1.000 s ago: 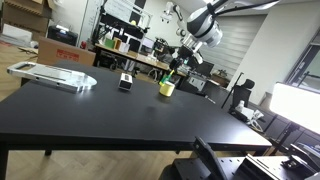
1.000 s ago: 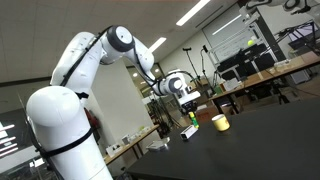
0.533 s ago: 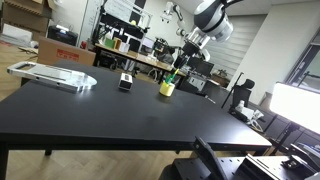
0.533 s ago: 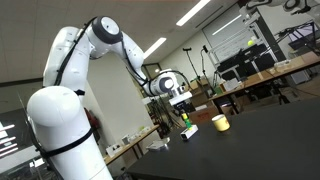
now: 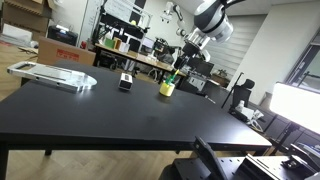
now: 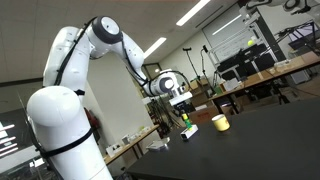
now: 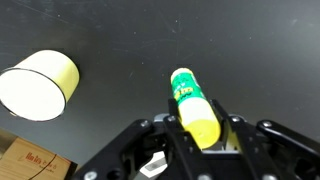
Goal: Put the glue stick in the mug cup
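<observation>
I need to lift the glue stick with my gripper toward the mug cup and over the mug cup's opening (image 7: 31, 94), then lower it inside, because the glue stick is still hanging outside.
My gripper (image 7: 200, 128) is shut on the glue stick (image 7: 192, 100), a green and yellow cylinder that sticks out from between the fingers. The pale yellow mug cup (image 7: 38, 85) stands upright on the black table, to the left of the stick in the wrist view and apart from it. In both exterior views the gripper (image 5: 175, 68) (image 6: 184, 120) hangs low over the table with the glue stick (image 5: 172, 75) (image 6: 187, 130) just beside the mug cup (image 5: 167, 88) (image 6: 220, 122). The stick is outside the cup.
A small black-and-white boxy object (image 5: 126, 81) stands on the black table (image 5: 140, 120) near the cup. A silver metal plate (image 5: 55, 75) lies at the table's far corner. A cardboard box (image 7: 28, 160) shows at the wrist view's lower left. Cluttered benches stand behind.
The arm's elbow and upper links rose and swung over the past second, and the gripper shifted slightly with the glue stick. The gripper has moved only slightly in the last half second, carrying the glue stick.
</observation>
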You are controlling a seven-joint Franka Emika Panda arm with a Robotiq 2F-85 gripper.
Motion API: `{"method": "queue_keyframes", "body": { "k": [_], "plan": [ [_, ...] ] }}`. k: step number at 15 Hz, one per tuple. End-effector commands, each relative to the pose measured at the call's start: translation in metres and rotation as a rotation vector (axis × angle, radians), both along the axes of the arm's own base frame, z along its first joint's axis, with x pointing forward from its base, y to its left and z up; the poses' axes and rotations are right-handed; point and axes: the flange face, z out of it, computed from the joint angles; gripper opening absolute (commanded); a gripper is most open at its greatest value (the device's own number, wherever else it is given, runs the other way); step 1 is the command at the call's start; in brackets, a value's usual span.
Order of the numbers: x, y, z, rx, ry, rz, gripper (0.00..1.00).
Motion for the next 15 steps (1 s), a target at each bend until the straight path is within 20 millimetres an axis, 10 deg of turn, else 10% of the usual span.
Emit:
{"method": "queue_keyframes", "body": {
  "k": [1, 15],
  "plan": [
    [0.029, -0.011, 0.005, -0.026, -0.033, -0.012, 0.09],
    [0.152, -0.072, 0.002, -0.120, -0.139, -0.063, 0.09]
  ]
}}
